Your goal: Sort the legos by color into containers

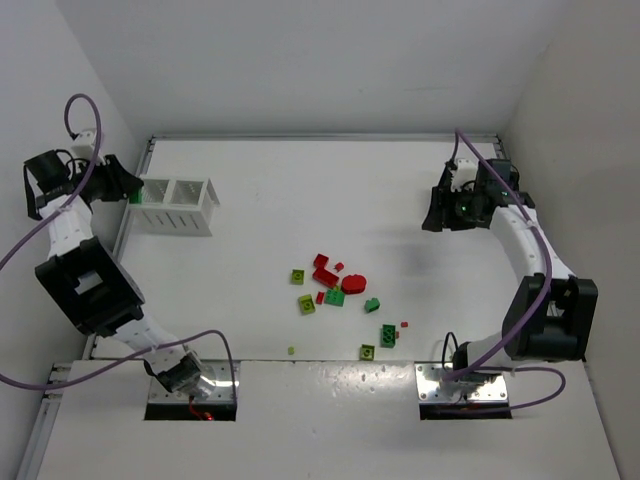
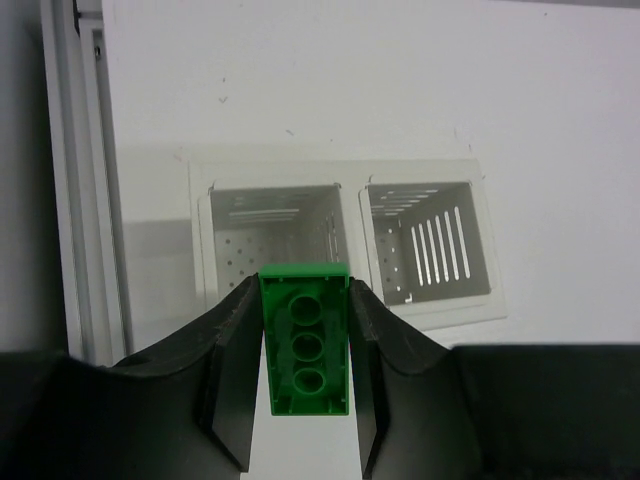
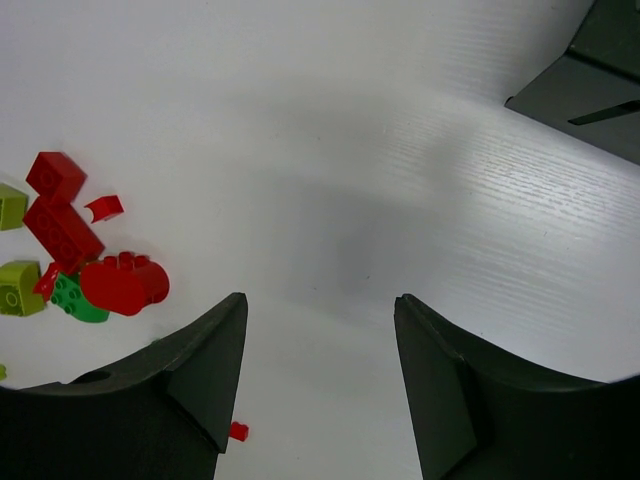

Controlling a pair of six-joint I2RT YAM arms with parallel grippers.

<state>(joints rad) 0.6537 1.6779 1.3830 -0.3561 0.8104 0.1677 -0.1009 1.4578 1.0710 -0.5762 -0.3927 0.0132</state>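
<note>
My left gripper should swing outward and to the right in the top view next, over the bin's rail-side compartment, because the brick hangs at the edge of that compartment.
My left gripper is shut on a green brick, studs-down side facing the camera. It holds the brick above the near wall of the white slatted bin, over its left compartment. In the top view this gripper is at the bin's left end. My right gripper is open and empty above bare table, at the far right in the top view. Loose legos lie mid-table: red bricks, a flat round red piece, green and yellow-green ones.
A dark flat-sided object shows at the top right of the right wrist view; I cannot tell whether it is the black bin. A tiny red bit lies by the right gripper's left finger. A metal rail runs along the table's left edge.
</note>
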